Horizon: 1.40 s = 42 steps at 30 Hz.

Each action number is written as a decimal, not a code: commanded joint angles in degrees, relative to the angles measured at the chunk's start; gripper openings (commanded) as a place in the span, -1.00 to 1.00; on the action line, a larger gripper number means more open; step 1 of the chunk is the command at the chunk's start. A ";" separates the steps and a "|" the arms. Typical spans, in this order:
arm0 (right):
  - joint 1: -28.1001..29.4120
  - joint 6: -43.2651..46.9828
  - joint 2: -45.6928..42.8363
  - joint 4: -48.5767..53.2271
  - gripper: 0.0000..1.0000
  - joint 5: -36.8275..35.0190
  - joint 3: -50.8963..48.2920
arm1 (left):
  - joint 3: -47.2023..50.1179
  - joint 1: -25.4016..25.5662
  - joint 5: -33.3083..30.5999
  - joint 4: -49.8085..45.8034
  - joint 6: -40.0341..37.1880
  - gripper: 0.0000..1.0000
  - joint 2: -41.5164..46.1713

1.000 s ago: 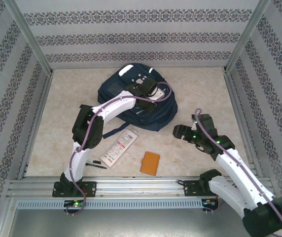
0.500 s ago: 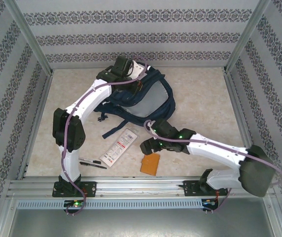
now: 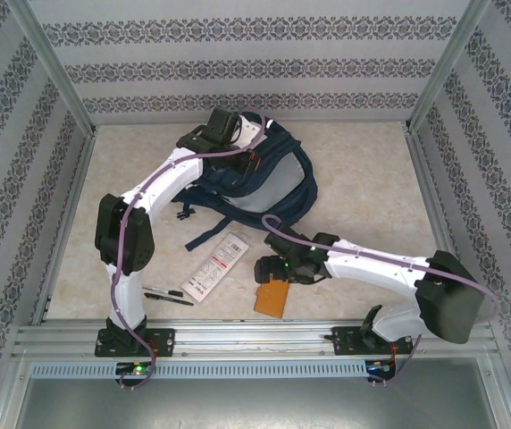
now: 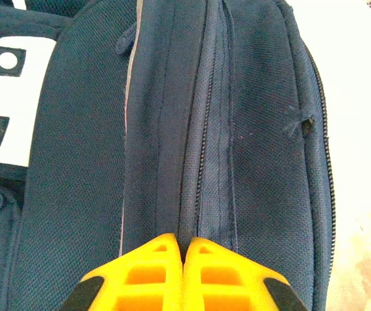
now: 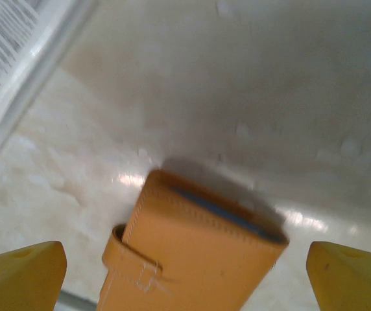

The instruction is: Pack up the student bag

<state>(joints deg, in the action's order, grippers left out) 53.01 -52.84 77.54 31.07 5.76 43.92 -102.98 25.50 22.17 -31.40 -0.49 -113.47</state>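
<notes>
The orange wallet is below and further back, so the robot's right gripper will next lower its open fingers and pull them back onto the wallet's edge point(image 3: 284, 298) point(image 5: 263, 269) opposite the strap.
The student bag point(image 3: 282, 183), a large navy backpack, lies at the back middle of the table with a grey panel turned upward. My left gripper point(image 3: 245, 152) sits over its upper middle. In the left wrist view its yellow fingers point(image 4: 153, 272) are shut, pinching a fold of navy fabric beside the bag's point(image 4: 263, 129) zip. My right gripper point(image 3: 272, 275) hangs open just above an orange wallet point(image 3: 272, 299) near the front edge. In the right wrist view the wallet point(image 5: 198, 259), strap closed, lies between the spread fingertips point(image 5: 23, 272), untouched.
A white printed package point(image 3: 218, 265) lies left of the wallet, its edge also at the top left of the right wrist view point(image 5: 10, 58). A black pen point(image 3: 168, 296) lies by the left arm's base. Metal rails run along the front and patterned walls enclose the table.
The left gripper moved back and left over the bag, and the bag now shows its grey panel. The right arm swung left from the right side to above the wallet.
</notes>
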 commanded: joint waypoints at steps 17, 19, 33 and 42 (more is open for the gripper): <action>-1.07 -17.71 -3.42 -28.19 -0.14 9.50 -20.20 | 9.14 -1.05 0.99 7.40 2.69 -1.00 3.33; -1.16 -17.05 -0.74 -30.78 -0.32 10.76 -19.23 | 9.19 -1.05 1.05 7.58 2.95 -1.00 3.25; -2.70 -10.96 -16.10 -34.72 -1.00 7.86 -20.81 | 13.26 -1.11 11.70 -14.58 16.40 0.18 19.75; -11.19 -1.18 -31.07 -33.02 -1.00 15.36 -15.70 | 39.47 -0.63 39.39 -1.13 35.79 0.28 32.07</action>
<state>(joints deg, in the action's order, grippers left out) 43.72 -58.48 48.34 -1.10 17.32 25.47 -68.16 25.02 50.70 -38.41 25.91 -83.44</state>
